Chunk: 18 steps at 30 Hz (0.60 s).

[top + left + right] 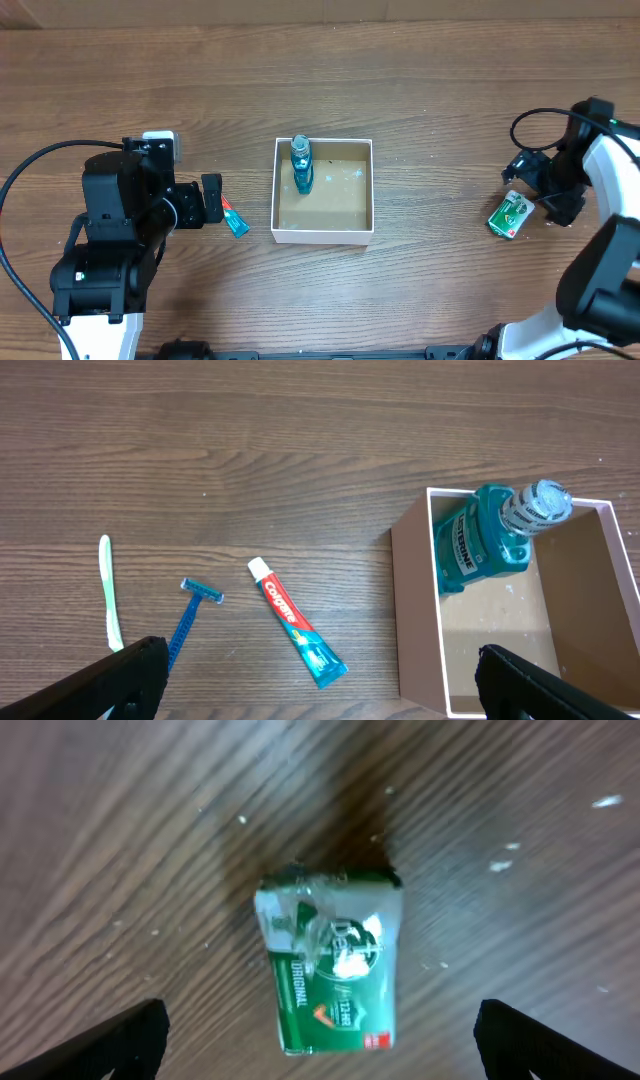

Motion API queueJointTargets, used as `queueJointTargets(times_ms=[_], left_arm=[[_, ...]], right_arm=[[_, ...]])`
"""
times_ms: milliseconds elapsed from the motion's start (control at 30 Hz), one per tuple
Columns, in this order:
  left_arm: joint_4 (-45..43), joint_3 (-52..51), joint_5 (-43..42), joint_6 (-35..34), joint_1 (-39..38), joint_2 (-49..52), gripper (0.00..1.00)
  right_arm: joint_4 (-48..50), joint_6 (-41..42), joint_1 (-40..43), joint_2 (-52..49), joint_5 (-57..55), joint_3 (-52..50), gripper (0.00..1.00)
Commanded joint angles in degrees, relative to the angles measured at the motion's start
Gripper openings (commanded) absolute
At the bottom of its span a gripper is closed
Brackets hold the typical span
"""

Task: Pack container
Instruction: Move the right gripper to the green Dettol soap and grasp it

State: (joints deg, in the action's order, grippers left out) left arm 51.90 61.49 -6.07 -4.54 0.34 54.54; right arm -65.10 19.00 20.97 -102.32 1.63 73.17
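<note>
Next, my right gripper will lower its open fingers down around the long sides of the green packet (332, 960) below and close, since the packet's width fits between them.
The container (365, 190), a white-walled square box with a tan floor, sits mid-table and holds a teal mouthwash bottle (302, 165) standing by its left wall; both also show in the left wrist view, container (418, 610) and bottle (490, 535). A toothpaste tube (297, 623) lies on the table left of the container (235, 221). My left gripper (320, 685) is open above the tube's lower end, empty. A green packet (332, 960) lies at the right (510, 215). My right gripper (320, 1040) is open over it, empty.
A blue razor (190, 622) and a white-green toothbrush (110, 595) lie on the wooden table left of the toothpaste. The left arm's body (110, 240) covers them in the overhead view. A black cable (535, 120) loops by the right arm.
</note>
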Motion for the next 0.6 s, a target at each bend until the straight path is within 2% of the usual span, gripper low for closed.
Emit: queueJointTargets(times_ms=[0,333,567], left_arm=[[-0.17,1.33,-0.83,-0.61,-0.37,-0.20,1.00],[0.22,1.33,-0.83,-0.61,-0.37,-0.17,1.00],[0.31,1.33,-0.83,-0.61,-0.37,-0.17,1.00]], right_arm=[[2.29,-1.01,0.11,-1.29,1.07,-3.08,1.00],[10.10,-1.07,0.11,-1.31,0.26,-9.11,1.00],[10.82,-0.98,0.11,-1.31,-3.72,-10.21,0.98]])
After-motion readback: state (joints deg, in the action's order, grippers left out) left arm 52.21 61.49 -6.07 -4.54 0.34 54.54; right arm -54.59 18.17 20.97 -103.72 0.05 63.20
